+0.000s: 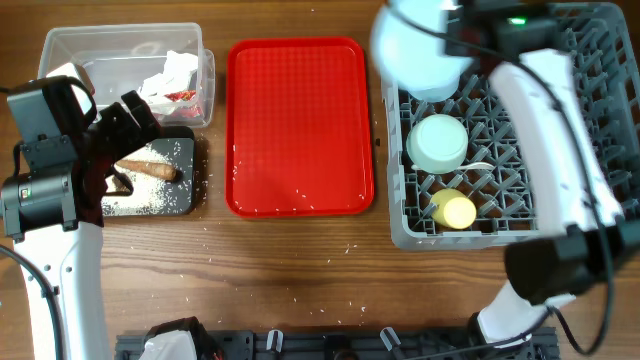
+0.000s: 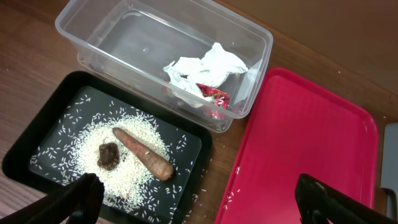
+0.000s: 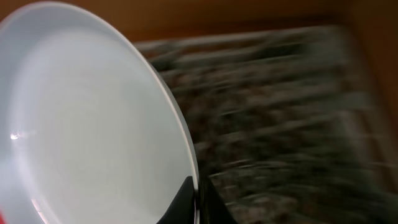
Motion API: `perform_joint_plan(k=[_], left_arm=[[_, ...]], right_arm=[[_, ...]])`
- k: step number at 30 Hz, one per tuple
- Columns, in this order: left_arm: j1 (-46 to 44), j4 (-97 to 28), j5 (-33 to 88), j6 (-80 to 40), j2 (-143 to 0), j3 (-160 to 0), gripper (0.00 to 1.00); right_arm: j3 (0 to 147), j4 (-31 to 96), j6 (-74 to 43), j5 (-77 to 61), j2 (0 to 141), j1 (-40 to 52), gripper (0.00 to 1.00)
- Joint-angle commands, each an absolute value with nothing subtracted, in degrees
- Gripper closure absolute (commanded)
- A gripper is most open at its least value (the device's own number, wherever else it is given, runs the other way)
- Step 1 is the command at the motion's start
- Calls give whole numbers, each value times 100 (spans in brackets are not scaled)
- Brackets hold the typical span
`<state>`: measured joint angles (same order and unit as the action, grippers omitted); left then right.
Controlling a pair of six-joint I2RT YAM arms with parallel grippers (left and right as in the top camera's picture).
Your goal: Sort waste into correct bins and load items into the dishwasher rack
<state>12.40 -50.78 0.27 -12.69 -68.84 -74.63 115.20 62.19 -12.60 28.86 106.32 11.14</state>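
Observation:
My right gripper needs to turn the plate (image 1: pixel 418 52) upright next, then lower and release it in the rack's empty wires, which are to the right in the overhead view.
My right gripper (image 1: pixel 458 40) is shut on the rim of the pale blue plate (image 1: pixel 418 52) and holds it above the far left corner of the grey dishwasher rack (image 1: pixel 560 120). In the right wrist view the fingers (image 3: pixel 198 200) pinch the plate's (image 3: pixel 87 124) edge, and the rack (image 3: pixel 280 124) is blurred. A pale green bowl (image 1: pixel 438 143), a yellow cup (image 1: pixel 455 211) and a white spoon (image 1: pixel 487 163) are in the rack. My left gripper (image 2: pixel 199 211) is open and empty over the black tray (image 2: pixel 50 130), which holds rice (image 2: pixel 134 134), a brown stick (image 2: pixel 144 154) and a brown lump (image 2: pixel 108 155). The clear tub (image 2: pixel 124 37) holds the napkin (image 2: pixel 205 67) and red wrapper (image 2: pixel 214 96).
The flat red serving tray (image 1: pixel 298 125) lies between the bins and the rack, with a few rice grains along its near edge. Loose grains lie on the wooden table (image 1: pixel 300 270) in front of it.

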Motion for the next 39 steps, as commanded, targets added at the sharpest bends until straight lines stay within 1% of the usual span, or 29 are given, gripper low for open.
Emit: perform_joint_plan(k=[1, 3, 4, 5, 9, 14, 17, 23, 25, 26, 27, 28, 29, 32, 34, 36, 38, 39], left_arm=[[1267, -5063, -8, -1177, -6879, -7544, 0], [1267, -5065, -8, -1177, -6879, -7544, 0], [1264, -5063, -8, -1177, -6879, -7544, 0], [1267, -5065, -8, -1177, -6879, -7544, 0], [1267, -5063, -8, -1177, -6879, -7544, 0], [1267, -5065, -8, -1177, -6879, -7544, 0], [1267, -5063, -8, -1177, -6879, -7544, 0], [1267, -5065, -8, -1177, -6879, -7544, 0], [1267, -5065, -8, -1177, -6879, -7544, 0], [1267, -5065, -8, -1177, -6879, -7544, 0], [1267, -5065, -8, -1177, -6879, -7544, 0], [1267, -5065, -8, -1177, -6879, -7544, 0], [1267, -5065, -8, -1177, -6879, -7544, 0], [1267, -5065, -8, -1177, -6879, -7544, 0], [1267, -5065, -8, -1177, -6879, -7544, 0], [1267, -5065, -8, -1177, -6879, -7544, 0], [1267, -5065, -8, -1177, -6879, -7544, 0], [1267, -5065, -8, -1177, -6879, -7544, 0]], right_arm=[[11515, 6215, -1057, 5358, 10403, 663, 95], [11428, 5922, 32, 5349, 10460, 322, 96], [11397, 5629, 917, 5148, 10558, 117, 96], [11397, 5465, 1411, 4943, 10641, 14, 96], [11393, 4956, 2394, 4875, 10890, -56, 96], [11389, 4668, 2823, 4683, 11406, -40, 96], [11389, 4670, 2689, 4519, 11756, -1, 96], [11389, 4633, 2687, 4338, 11819, 91, 96], [11389, 4772, 2679, 3990, 11832, 106, 96], [11389, 4842, 2676, 3656, 11832, 117, 90], [11389, 4890, 2637, 3409, 11832, 121, 80], [11389, 4917, 2222, 3288, 11832, 132, 65], [11389, 4917, 2071, 3286, 11830, 132, 60], [11391, 5026, 1374, 3288, 11786, 132, 32], [11391, 5078, 947, 3286, 11590, 134, 24], [11395, 5155, 729, 3284, 11233, 148, 18], [11395, 5194, 738, 3288, 10785, 148, 13], [11395, 5238, 735, 3286, 10532, 148, 12]])
